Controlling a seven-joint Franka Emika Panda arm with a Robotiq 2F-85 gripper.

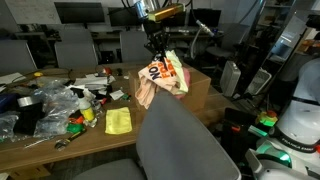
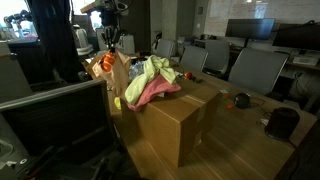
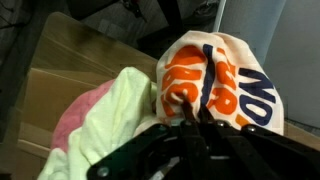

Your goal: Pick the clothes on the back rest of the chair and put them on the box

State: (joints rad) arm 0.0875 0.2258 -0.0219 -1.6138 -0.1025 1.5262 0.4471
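My gripper swings across over the pale yellow and pink-red garments next, turning on the way, because the orange and white garment (image 1: 166,74) hangs beside the heap.
My gripper (image 1: 157,47) is shut on the top of an orange and white garment (image 1: 166,74), which hangs from it over the brown box (image 1: 203,92). In the wrist view the garment (image 3: 215,80) bunches between the fingers (image 3: 186,118) and shows blue letters. A pale yellow garment (image 2: 157,71) and a pink-red one (image 2: 150,93) lie in a heap on the box top (image 2: 178,125); the wrist view shows them as well (image 3: 110,112). The grey back rest of the chair (image 1: 185,145) is in the foreground, with no clothes on it.
A wooden table (image 1: 60,145) beside the box holds a flat bright yellow cloth (image 1: 118,121), plastic bags and small clutter (image 1: 45,105). Grey office chairs (image 1: 75,50) stand behind it. A dark round container (image 2: 283,122) lies on the far table.
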